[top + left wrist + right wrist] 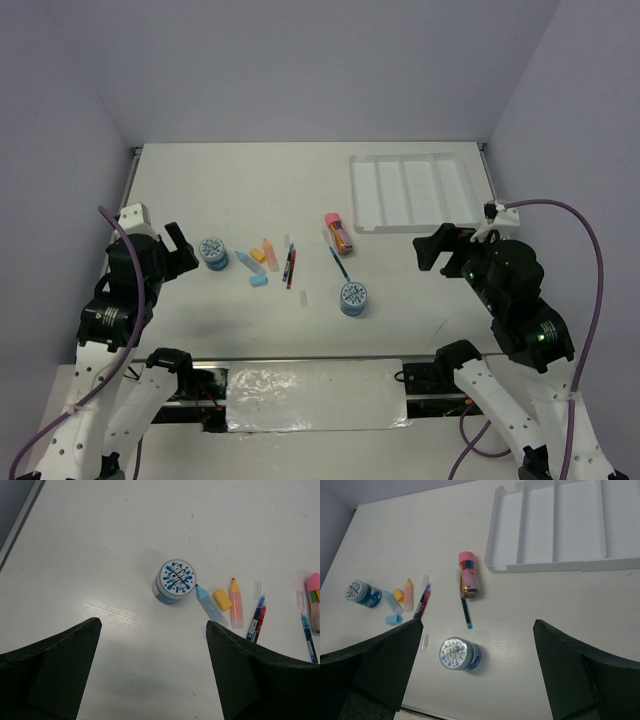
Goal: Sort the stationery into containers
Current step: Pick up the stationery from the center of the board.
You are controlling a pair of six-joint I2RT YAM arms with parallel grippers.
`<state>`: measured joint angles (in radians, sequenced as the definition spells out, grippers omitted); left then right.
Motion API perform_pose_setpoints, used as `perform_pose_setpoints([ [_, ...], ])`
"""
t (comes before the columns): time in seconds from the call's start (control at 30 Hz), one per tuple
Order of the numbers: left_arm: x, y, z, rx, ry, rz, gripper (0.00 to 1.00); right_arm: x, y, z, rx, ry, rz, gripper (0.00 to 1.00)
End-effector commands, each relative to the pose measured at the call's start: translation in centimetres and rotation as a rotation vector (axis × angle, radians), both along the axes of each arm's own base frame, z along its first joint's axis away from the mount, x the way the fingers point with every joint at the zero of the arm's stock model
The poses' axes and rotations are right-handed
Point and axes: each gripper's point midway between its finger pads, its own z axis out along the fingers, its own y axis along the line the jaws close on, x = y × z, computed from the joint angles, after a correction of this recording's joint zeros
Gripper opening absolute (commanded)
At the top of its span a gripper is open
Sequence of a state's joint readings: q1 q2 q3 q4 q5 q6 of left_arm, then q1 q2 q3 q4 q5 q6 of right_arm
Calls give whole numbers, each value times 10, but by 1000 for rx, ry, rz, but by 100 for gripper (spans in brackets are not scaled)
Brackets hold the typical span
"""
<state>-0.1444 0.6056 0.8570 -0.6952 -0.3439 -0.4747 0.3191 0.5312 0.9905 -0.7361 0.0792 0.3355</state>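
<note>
Next, my right gripper goes left in the top view and lowers over the second tub's printed top (pixel 353 294) (pixel 454 653), because bare table beside it leaves finger room.
The stationery lies loose mid-table: a blue patterned tub (pixel 213 252) (pixel 175 580), a second tub (pixel 353 298) (pixel 459 653), light-blue marker (pixel 210 604), orange marker (pixel 235 609), red and blue pens (pixel 290 263) (pixel 257 622), a teal pen (pixel 466 612) and a pink-capped bundle (pixel 339 232) (pixel 469 575). The white four-compartment tray (pixel 365 195) (pixel 540 567) sits at the far right with nothing in it. My left gripper (pixel 175 250) (pixel 153 624) hangs open just left of the first tub. My right gripper (pixel 435 248) (pixel 478 623) hangs open, right of the second tub and near the tray.
A small yellow cap (pixel 222 600) and a short light-blue piece (pixel 258 281) lie among the markers. A clear pen cap (pixel 424 641) rests left of the second tub. Walls enclose the table on three sides.
</note>
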Motion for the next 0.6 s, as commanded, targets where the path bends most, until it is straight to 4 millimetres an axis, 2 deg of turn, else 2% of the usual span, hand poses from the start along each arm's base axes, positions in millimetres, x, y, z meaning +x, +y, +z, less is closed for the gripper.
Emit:
perform_pose_setpoints([
  [0.0, 3, 3, 16, -5, -56, 20, 100, 5, 2, 1, -4, -27, -1, 100],
  [0.13, 3, 4, 17, -4, -60, 28, 99, 10, 6, -5, -2, -6, 7, 100],
  [0.2, 2, 4, 18, -6, -65, 25, 99, 10, 22, -9, 2, -1, 100, 100],
  [0.3, 2, 3, 18, -5, -67, 16, 99, 11, 57, -32, 25, 106, 271, 100],
  [0.33, 2, 2, 18, -7, -66, 16, 100, 20, 65, -51, 1, 196, 277, 100],
  [0.4, 3, 1, 19, -8, -68, 7, 99, 30, 64, -73, -56, 290, 212, 100],
  [0.43, 3, 1, 18, -8, -66, 4, 99, 28, 83, -94, -105, 360, 265, 100],
  [0.5, 3, 0, 17, -6, -61, 1, 99, 27, 97, -109, -144, 401, 265, 100],
  [0.53, 3, 0, 17, -8, -62, -3, 99, 32, 97, -123, -201, 422, 220, 100],
  [0.57, 3, -1, 18, -9, -66, -4, 99, 27, 107, -128, -229, 428, 242, 100],
])
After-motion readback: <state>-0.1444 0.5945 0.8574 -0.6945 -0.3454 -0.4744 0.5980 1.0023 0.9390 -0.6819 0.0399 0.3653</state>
